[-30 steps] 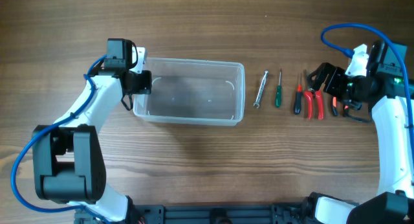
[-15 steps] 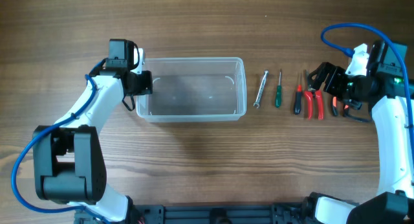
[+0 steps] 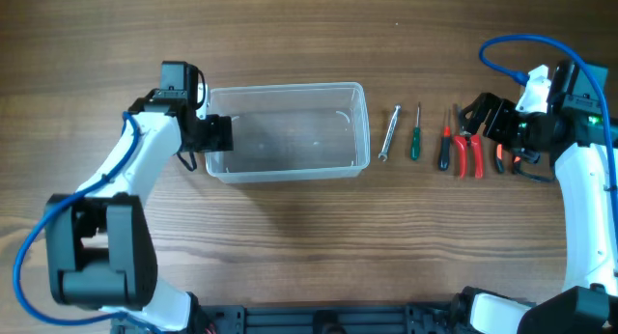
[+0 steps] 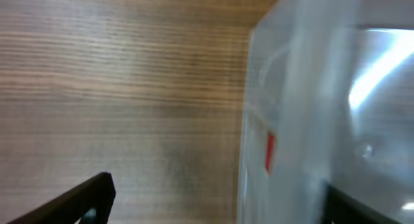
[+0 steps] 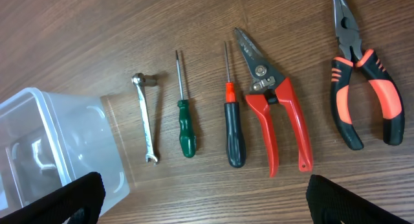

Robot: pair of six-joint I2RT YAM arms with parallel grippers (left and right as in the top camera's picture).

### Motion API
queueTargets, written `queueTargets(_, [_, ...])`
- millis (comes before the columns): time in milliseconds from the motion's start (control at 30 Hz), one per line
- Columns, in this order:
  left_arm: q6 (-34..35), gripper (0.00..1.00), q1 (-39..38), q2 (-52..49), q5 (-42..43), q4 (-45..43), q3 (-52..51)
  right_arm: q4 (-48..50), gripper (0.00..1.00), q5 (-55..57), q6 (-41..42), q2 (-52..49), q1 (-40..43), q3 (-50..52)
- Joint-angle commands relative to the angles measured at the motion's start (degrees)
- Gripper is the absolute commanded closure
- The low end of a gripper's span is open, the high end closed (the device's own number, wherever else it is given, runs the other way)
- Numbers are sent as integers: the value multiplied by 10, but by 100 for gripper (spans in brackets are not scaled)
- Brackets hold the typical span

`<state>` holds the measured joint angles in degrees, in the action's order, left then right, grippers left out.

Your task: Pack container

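Observation:
My right gripper needs to go down next, toward the right in the wrist view, onto the pliers' handle beside the red cutters, because the spread handles leave room for my fingers.
The container (image 3: 290, 131), a clear empty plastic tub, stands left of centre on the wooden table. My left gripper (image 3: 214, 133) is open at its left end. In the left wrist view the tub's wall (image 4: 310, 120) stands between the two spread fingers of the left gripper (image 4: 220, 208). My right gripper (image 3: 480, 117) hangs open above the tools at the far right, with nothing between its fingers. From the right wrist camera, the right gripper (image 5: 207, 204) looks down on the tools and one corner of the container (image 5: 58, 146).
Right of the tub lies a row of tools: a small wrench (image 5: 146, 120), a green screwdriver (image 5: 185, 123), a black screwdriver (image 5: 233, 130), red cutters (image 5: 278, 120) and black-and-orange needle-nose pliers (image 5: 362, 88). In the overhead view the right gripper partly covers the pliers.
The left gripper has opened and let go of the tub's left wall. Before that it pulled the tub slightly right and squared it up. The right arm has not moved.

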<state>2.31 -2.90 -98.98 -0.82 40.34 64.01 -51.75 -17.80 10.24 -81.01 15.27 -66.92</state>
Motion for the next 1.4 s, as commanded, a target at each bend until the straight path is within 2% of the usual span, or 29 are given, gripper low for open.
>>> queueTargets(0, [3,9,-2,91,-5,50,62,4,0,0,3,1,1,-10])
queueTargets(67, [3,7,-2,135,-6,65,85,6,0,33,3,1,1,-10])
queueTargets(133, [3,0,-2,183,-17,63,102,5,0,90,3,1,2,-10])
queueTargets(233, [3,0,-2,248,-90,49,113,12,0,136,-2,-8,21,-10])
queueTargets(267, [3,0,-1,275,-134,37,113,16,0,136,-33,-16,38,-10])
queueTargets(400, [3,0,14,331,-222,17,113,37,13,136,-118,-61,108,-10])
queueTargets(533, [3,0,35,341,-222,17,113,78,8,159,-118,-112,154,-10])
queueTargets(633, [3,0,35,340,-222,18,113,80,12,139,-118,-138,162,-10])
queueTargets(700, [3,0,35,340,-222,19,113,75,16,122,-118,-152,157,-10])
queueTargets(1000, [3,0,35,339,-222,19,113,63,20,140,-196,-184,92,-10])
queueTargets(1167, [3,0,35,339,-222,19,113,64,21,144,-205,-207,78,-10])
queueTargets(1233, [3,0,35,339,-222,19,113,64,34,144,-198,-227,78,-10])
queueTargets(1367, [3,0,35,339,-222,19,113,67,39,144,-190,-247,78,-10])
